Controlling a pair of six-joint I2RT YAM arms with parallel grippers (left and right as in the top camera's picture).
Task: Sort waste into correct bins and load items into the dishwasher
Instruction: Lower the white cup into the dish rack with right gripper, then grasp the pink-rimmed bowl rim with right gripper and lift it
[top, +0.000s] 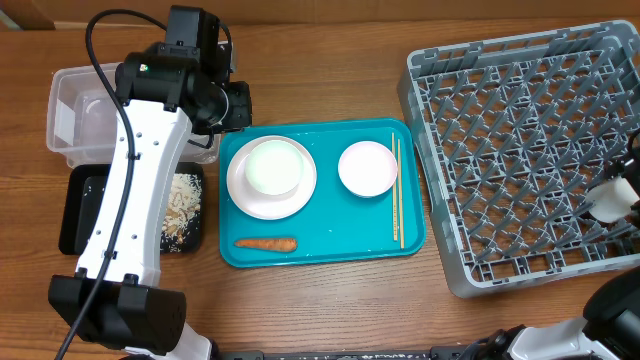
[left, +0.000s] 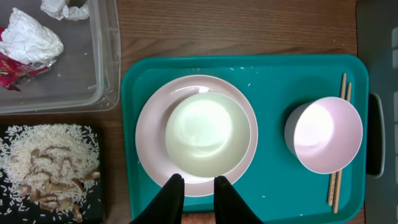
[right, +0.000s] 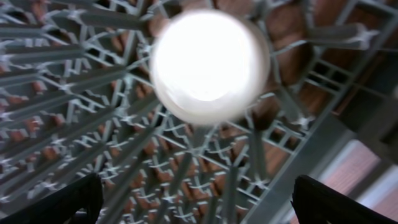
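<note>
I will next move my right gripper left in the overhead view and down onto the pink bowl's chopstick-side rim (top: 393, 170), since the cup already stands in the rack.
On the teal tray, a pale pink plate (top: 240, 195) carries a pale bowl (top: 272, 165). Beside them are a pink bowl (top: 367, 168), chopsticks (top: 396, 190) and an orange carrot (top: 266, 242). My left gripper (left: 196, 183) hovers high over the plate's near rim, its fingers slightly apart with nothing between them. The clear tub (top: 75, 120) holds white tissues (left: 31, 40) and a red wrapper (left: 12, 74). Rice scraps (top: 183, 205) lie in the black tray (top: 75, 210). A small white cup (right: 210, 65) sits in the grey dish rack (top: 520, 130). My right gripper (right: 199, 193) stands wide open, clear of the cup.
The teal tray (top: 330, 240) lies between the two bins on the left and the rack on the right. The left arm reaches over the tub and black tray. The rack's upright pegs surround the cup. Bare wooden table shows along the front.
</note>
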